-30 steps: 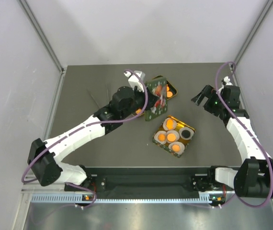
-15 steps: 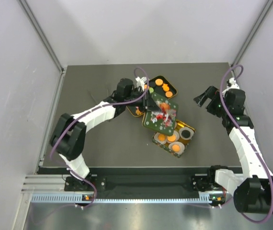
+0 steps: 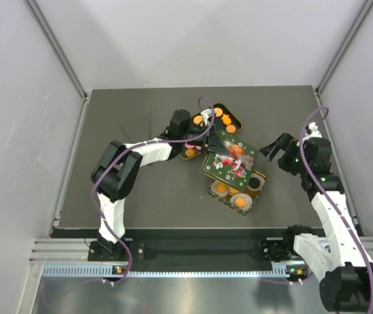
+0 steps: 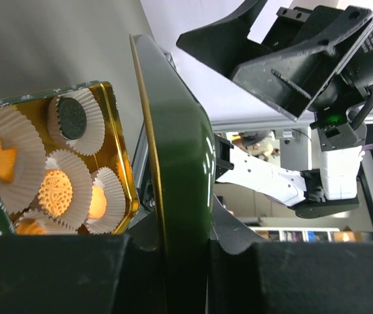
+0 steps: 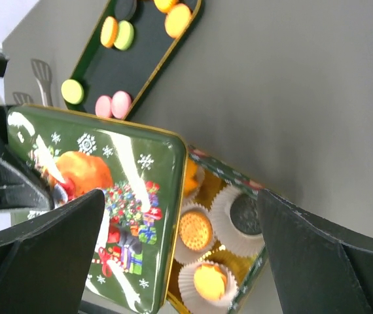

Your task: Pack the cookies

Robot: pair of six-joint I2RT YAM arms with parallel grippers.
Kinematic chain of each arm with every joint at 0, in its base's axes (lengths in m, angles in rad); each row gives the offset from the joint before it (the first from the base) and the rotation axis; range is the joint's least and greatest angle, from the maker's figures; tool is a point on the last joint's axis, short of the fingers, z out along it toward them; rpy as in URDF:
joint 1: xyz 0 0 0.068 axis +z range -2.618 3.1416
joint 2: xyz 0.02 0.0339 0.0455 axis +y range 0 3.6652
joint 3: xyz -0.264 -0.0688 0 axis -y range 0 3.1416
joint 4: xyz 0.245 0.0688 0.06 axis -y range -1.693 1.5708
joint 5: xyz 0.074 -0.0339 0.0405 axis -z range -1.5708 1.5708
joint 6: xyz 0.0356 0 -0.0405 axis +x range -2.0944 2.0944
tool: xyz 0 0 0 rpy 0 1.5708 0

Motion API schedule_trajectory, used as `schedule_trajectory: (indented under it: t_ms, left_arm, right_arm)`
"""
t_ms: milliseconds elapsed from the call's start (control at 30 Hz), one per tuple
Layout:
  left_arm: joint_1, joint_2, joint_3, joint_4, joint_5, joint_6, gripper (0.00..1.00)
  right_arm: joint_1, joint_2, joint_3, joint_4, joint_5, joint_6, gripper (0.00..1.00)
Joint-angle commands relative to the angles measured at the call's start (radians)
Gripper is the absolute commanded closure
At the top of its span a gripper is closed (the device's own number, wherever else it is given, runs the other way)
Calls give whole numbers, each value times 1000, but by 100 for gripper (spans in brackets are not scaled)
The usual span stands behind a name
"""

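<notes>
The front cookies in the tin are uncovered, so next my left gripper will move down, back and to the right in the top view and release the lid on the tin's open top.
Loose cookies (image 3: 218,112), small orange, pink and green discs, lie on a dark gold-rimmed tray (image 3: 237,120) at the back; the right wrist view shows these cookies (image 5: 177,19) on the tray (image 5: 141,59). A gold tin (image 3: 260,190) holds more in white paper cups (image 5: 203,229). My left gripper (image 3: 211,145) is shut on the edge of a green Christmas lid (image 3: 232,159), which hangs tilted over the tin's back part. In the left wrist view the lid (image 4: 180,163) stands edge-on between the jaws of the left gripper (image 4: 186,239). My right gripper (image 3: 275,147) stands open right of the tin, holding nothing.
Thin metal utensils (image 3: 148,124) lie on the dark table (image 3: 127,196) left of the tray. Grey walls enclose the table on three sides. The left arm stretches across the middle toward the tray.
The left arm has carried the lid from upright beside the tray down and to the right, over the tin. The right arm has shifted slightly nearer, still open.
</notes>
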Motion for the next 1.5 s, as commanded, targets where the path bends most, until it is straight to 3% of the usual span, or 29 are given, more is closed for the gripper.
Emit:
schedule_trajectory:
  t_ms: [0, 633, 933, 1467]
  left_arm:
    - [-28, 35, 60, 148, 66, -57, 95]
    - [-89, 169, 65, 280, 124, -137, 88]
    - [-104, 221, 60, 389, 135, -211, 87]
    - [-114, 279, 69, 401, 138, -214, 83]
  right_arm:
    - [8, -61, -21, -29, 12, 25, 0]
    - [40, -230, -164, -132, -17, 82, 0]
    - [63, -236, -234, -92, -18, 111, 0]
    - [85, -202, -322, 46, -54, 164, 0]
